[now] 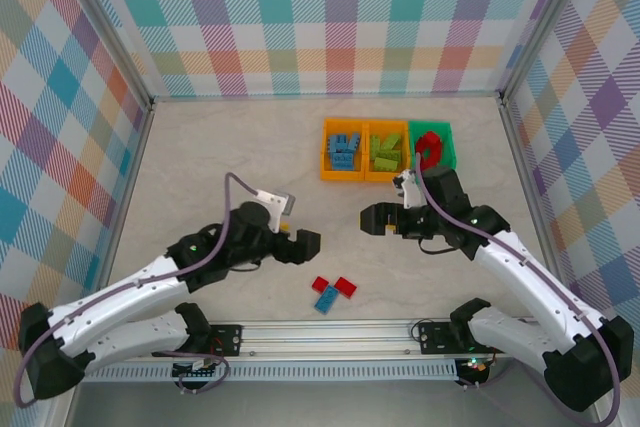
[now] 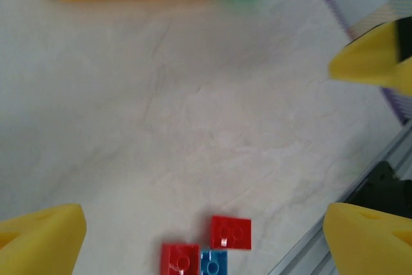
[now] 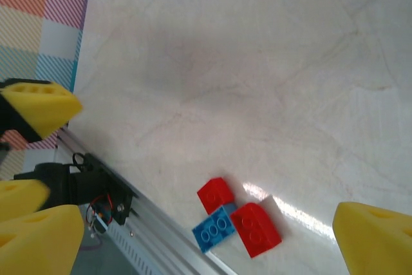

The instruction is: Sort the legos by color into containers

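Observation:
My right gripper should next draw back and go down around the nearest red brick, which lies below and back toward the bar.
Three loose legos lie near the table's front edge: a red one (image 1: 320,285), a second red one (image 1: 346,287) and a blue one (image 1: 326,299). At the back stand three containers in a row: an orange bin (image 1: 326,150) with blue legos, an orange bin (image 1: 369,150) with lime green legos, and a green bin (image 1: 449,144) with red legos. My left gripper (image 1: 305,243) hovers open and empty up-left of the loose legos. My right gripper (image 1: 372,219) is open and empty above them, in front of the bins. In the left wrist view the red legos (image 2: 230,232) (image 2: 179,259) and the blue one (image 2: 213,263) lie between the fingers (image 2: 38,236).
A metal rail (image 1: 330,332) runs along the near edge just below the loose legos. Checked walls (image 1: 330,17) close the table on three sides. The right wrist view shows the same legos (image 3: 256,228) beside the rail (image 3: 161,223), with the left gripper's yellow finger (image 3: 38,107) at the left.

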`<move>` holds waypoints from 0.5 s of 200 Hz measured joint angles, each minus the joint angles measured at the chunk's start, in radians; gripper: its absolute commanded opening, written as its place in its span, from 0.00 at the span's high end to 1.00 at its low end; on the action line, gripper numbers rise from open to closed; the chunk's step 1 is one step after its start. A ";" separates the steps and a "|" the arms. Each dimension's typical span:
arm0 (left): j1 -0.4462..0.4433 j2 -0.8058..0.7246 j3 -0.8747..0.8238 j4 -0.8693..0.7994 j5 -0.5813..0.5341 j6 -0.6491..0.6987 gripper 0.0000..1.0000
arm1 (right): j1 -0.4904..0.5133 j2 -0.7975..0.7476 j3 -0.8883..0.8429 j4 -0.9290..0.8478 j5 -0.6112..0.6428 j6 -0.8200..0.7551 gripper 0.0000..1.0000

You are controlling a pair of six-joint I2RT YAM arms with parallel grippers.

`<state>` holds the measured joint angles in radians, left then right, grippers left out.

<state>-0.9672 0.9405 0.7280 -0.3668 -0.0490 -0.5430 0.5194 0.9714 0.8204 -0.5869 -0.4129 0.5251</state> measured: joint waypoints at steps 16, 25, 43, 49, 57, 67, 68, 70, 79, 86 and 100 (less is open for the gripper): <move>-0.056 0.093 -0.002 -0.039 -0.048 -0.159 0.26 | 0.004 -0.004 -0.007 -0.025 -0.005 0.006 0.00; -0.075 0.150 -0.001 -0.054 -0.060 -0.260 0.35 | 0.005 -0.008 -0.011 -0.036 -0.005 0.010 0.00; -0.096 0.252 0.000 -0.087 -0.065 -0.428 0.41 | 0.005 -0.016 -0.020 -0.045 -0.004 0.017 0.00; -0.098 0.277 0.000 -0.092 -0.058 -0.472 0.41 | 0.005 -0.018 -0.023 -0.047 -0.004 0.021 0.00; -0.101 0.306 0.000 -0.094 -0.048 -0.532 0.41 | 0.005 -0.020 -0.025 -0.048 -0.004 0.023 0.00; -0.106 0.336 0.000 -0.095 -0.037 -0.599 0.40 | 0.005 -0.020 -0.027 -0.048 -0.003 0.029 0.00; -0.106 0.338 0.000 -0.095 -0.037 -0.602 0.40 | 0.005 -0.020 -0.028 -0.048 -0.003 0.029 0.00; -0.108 0.343 0.000 -0.094 -0.033 -0.613 0.40 | 0.005 -0.020 -0.028 -0.048 -0.003 0.029 0.00; -0.113 0.362 0.000 -0.093 -0.026 -0.652 0.39 | 0.005 -0.020 -0.031 -0.048 -0.004 0.036 0.00; -0.117 0.373 0.000 -0.093 -0.022 -0.676 0.38 | 0.005 -0.021 -0.036 -0.043 -0.005 0.039 0.00; -0.122 0.381 0.000 -0.095 -0.024 -0.707 0.38 | 0.007 -0.026 -0.055 -0.034 -0.005 0.043 0.00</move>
<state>-1.0889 1.3212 0.7277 -0.4618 -0.0731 -1.2499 0.5262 0.9451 0.7654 -0.6209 -0.4179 0.5682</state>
